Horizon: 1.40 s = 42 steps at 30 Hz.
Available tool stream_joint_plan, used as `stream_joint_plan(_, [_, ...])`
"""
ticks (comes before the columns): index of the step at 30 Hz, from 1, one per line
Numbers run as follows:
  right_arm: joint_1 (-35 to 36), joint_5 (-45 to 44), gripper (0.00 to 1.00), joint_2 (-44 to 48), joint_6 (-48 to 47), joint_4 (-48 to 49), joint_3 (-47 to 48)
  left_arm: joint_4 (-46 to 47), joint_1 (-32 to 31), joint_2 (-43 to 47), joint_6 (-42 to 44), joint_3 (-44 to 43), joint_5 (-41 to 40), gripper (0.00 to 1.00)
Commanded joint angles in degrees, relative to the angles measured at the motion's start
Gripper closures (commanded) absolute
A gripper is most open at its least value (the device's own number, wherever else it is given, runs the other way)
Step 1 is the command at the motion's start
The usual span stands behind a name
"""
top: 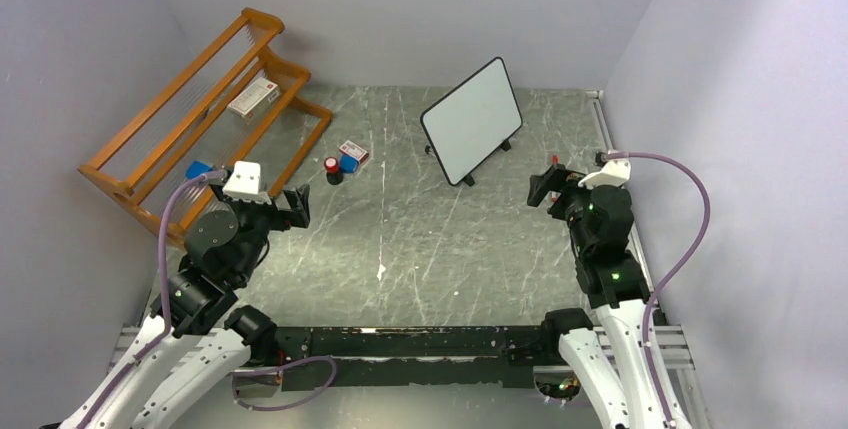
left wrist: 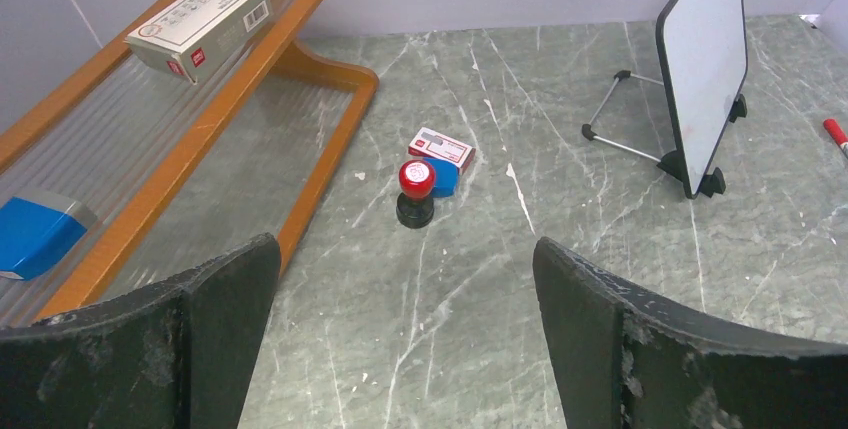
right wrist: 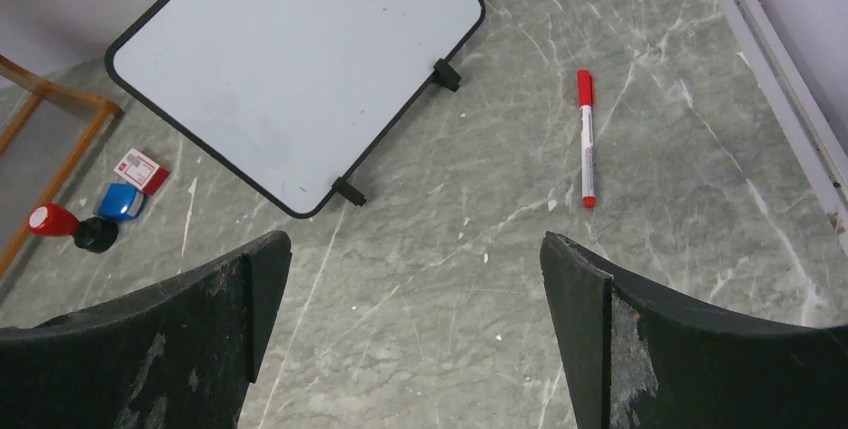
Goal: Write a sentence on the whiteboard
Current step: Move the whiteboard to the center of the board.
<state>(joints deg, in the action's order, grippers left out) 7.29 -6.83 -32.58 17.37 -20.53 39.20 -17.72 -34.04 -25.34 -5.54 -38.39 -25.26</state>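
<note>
My right gripper will next lower its open fingers and move them left in the top view, so that they go around the whiteboard's near black foot (top: 468, 180) (right wrist: 349, 191), because the foot sticks out there.
The whiteboard (top: 472, 120) stands tilted on its two black feet at the back middle of the table; its face is blank, with no red sentence on it. It also shows in the right wrist view (right wrist: 290, 59) and at a slant in the left wrist view (left wrist: 703, 59). A red-capped white marker (right wrist: 586, 137) lies on the table right of the board; only its red tip (left wrist: 835, 134) shows in the left wrist view. My left gripper (top: 297, 205) is open and empty at the left. My right gripper (top: 541, 189) is open and empty, near the marker.
A wooden rack (top: 190, 114) at the back left holds a small box (top: 252, 96) and a blue thing (top: 200, 169). A red-topped stamp (left wrist: 415, 192), a blue pad (left wrist: 444, 176) and a small red-and-white box (left wrist: 441, 148) lie left of the board. A metal rail (right wrist: 770, 59) runs along the right edge.
</note>
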Motion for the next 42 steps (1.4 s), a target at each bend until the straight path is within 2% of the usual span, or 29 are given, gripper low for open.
stream_joint_plan(1, [-0.52, -0.23, 0.0, 0.4, 0.05, 0.33, 1.05, 1.72, 0.47, 0.29, 0.53, 0.34, 0.11, 0.0])
stream_joint_plan(12, [-0.52, 2.31, 0.0, -0.02, -0.55, 2.54, -1.05, 1.8, 0.49, -0.26, 0.62, 0.24, 0.19, 0.0])
stream_joint_plan(20, [-0.52, 10.9, 0.01, -5.13, -2.78, 9.5, -4.62, 2.19, 0.54, -1.13, 0.6, 0.25, 1.41, 0.0])
stream_joint_plan(24, [-0.52, 15.79, 0.03, -11.75, -3.78, 14.31, -6.11, 2.47, 0.53, -1.58, 0.05, -0.22, 2.61, 0.0])
stream_joint_plan(33, [-0.38, 23.26, 0.09, -33.93, -9.4, 27.07, -5.85, 3.93, 0.58, -1.19, 1.15, 1.1, 3.92, 0.0])
stream_joint_plan(42, [3.58, 21.78, 0.19, -49.65, -16.78, 32.25, -0.21, 4.89, 0.64, -2.16, 3.29, 1.4, 7.89, 0.0])
